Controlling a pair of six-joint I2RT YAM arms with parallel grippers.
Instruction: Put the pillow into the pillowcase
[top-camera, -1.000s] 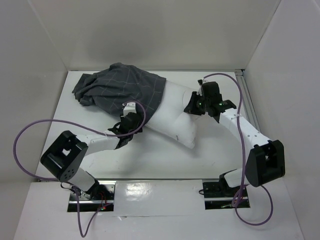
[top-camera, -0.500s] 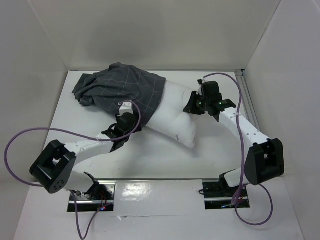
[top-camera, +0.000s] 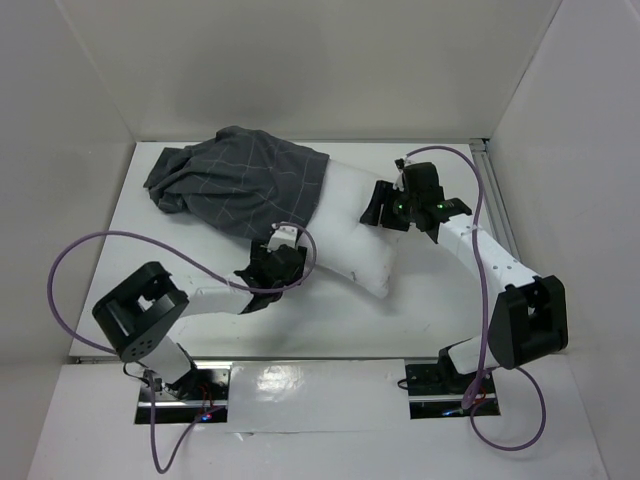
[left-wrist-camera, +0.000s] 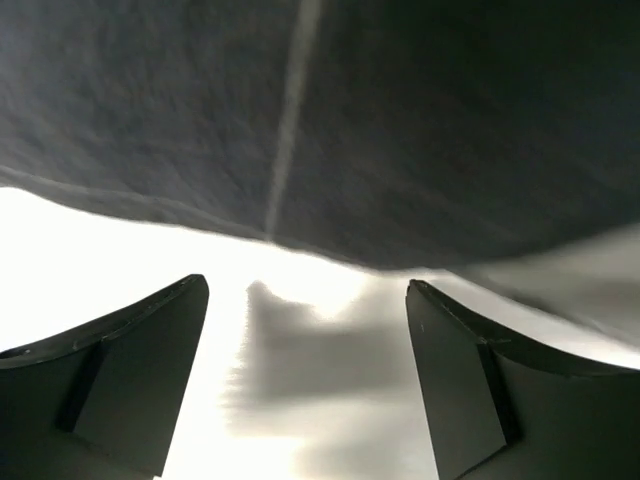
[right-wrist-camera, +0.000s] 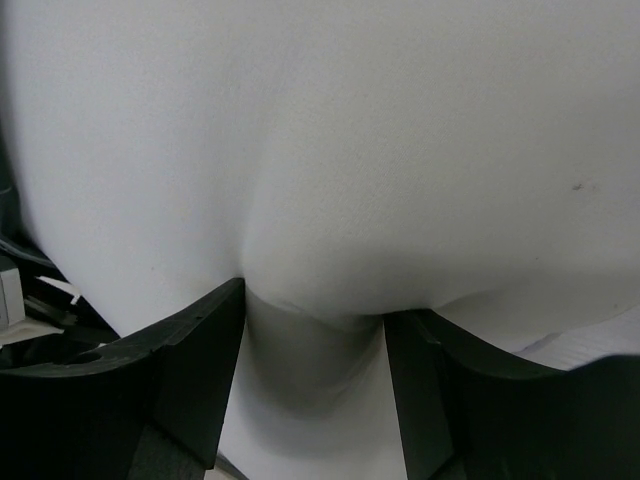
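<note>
The left gripper moves outward next with its fingers spread, onto the pillowcase's lower hem (top-camera: 263, 232) (left-wrist-camera: 325, 257), since that hem lies just outward of the open fingers.
The dark grey checked pillowcase (top-camera: 240, 185) lies crumpled at the back left of the table. The white pillow (top-camera: 350, 240) has its left end inside it; its right half sticks out toward the middle. My left gripper (top-camera: 290, 243) is open and empty at the pillowcase's lower hem, by the pillow's front edge. In the left wrist view its fingers (left-wrist-camera: 150, 340) stand wide apart over the bare table, under the dark cloth (left-wrist-camera: 400, 130). My right gripper (top-camera: 380, 207) is shut on a fold of the pillow (right-wrist-camera: 330, 150) at its back right end, with the cloth pinched between the fingers (right-wrist-camera: 200, 350).
White enclosure walls ring the table (top-camera: 300, 320). A metal rail (top-camera: 497, 200) runs along the right edge. Purple cables (top-camera: 480, 190) loop off both arms, one wide at the front left (top-camera: 70, 260), one over the right arm.
My left gripper has moved right and a little nearer along the pillowcase's hem, and its elbow has swung. My right gripper still holds the pillow and has barely shifted.
</note>
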